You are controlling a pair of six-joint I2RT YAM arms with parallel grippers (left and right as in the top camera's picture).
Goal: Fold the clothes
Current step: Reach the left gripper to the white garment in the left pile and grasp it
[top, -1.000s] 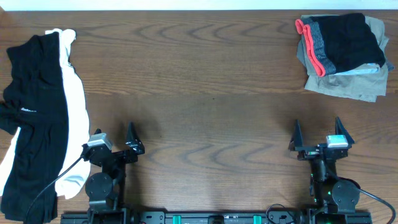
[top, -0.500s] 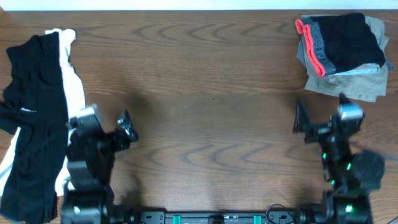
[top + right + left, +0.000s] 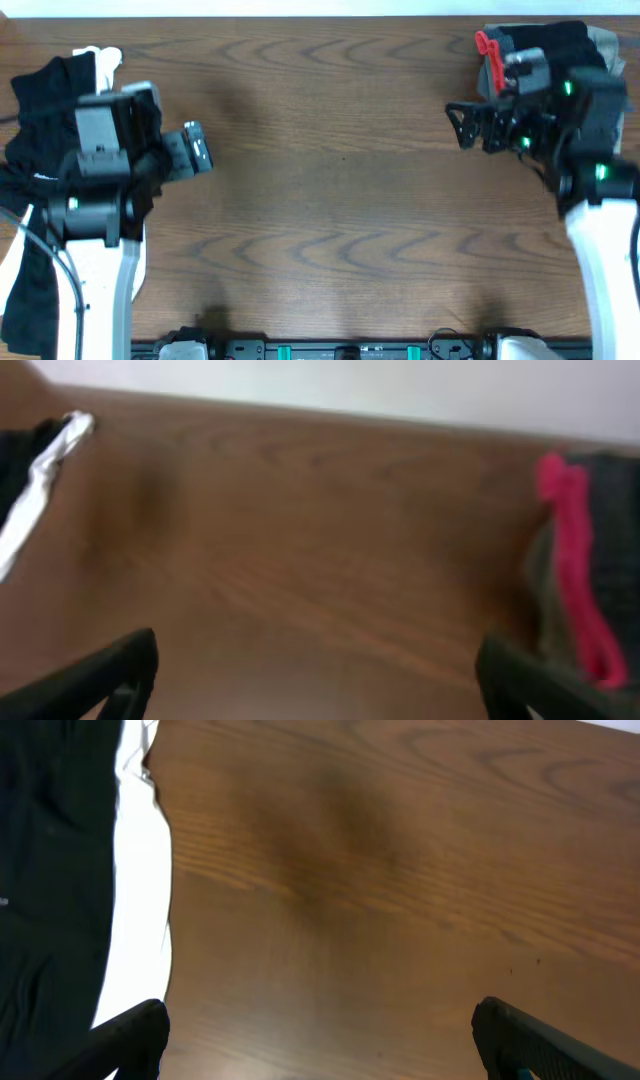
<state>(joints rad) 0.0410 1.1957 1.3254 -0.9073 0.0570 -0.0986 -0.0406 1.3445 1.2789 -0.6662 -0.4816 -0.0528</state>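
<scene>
The T-shirt's white edge [image 3: 145,905] lies below my left gripper and to its left in the overhead view, clear of the black garment. I will next lower my left gripper sideways onto it.
The black garment [image 3: 45,150] lies on the white T-shirt [image 3: 105,62] at the table's left end; both also show in the left wrist view, black [image 3: 50,870] and white [image 3: 138,910]. My left gripper [image 3: 195,150] is open and empty, raised just right of this pile over bare wood [image 3: 318,1020]. My right gripper [image 3: 462,125] is open and empty, raised beside the far-right pile, with bare wood between its fingers [image 3: 315,655]. The T-shirt's print is hidden.
A stack of folded clothes [image 3: 560,45] with red trim [image 3: 487,42] sits at the far right corner, partly under my right arm; the trim shows in the right wrist view [image 3: 570,560]. The brown wooden table [image 3: 330,200] runs between the two piles.
Both arms have risen from the near edge and swung away from it: the left to the black-and-white pile, the right to the far-right stack. Both grippers stayed open. The clothes have not moved.
</scene>
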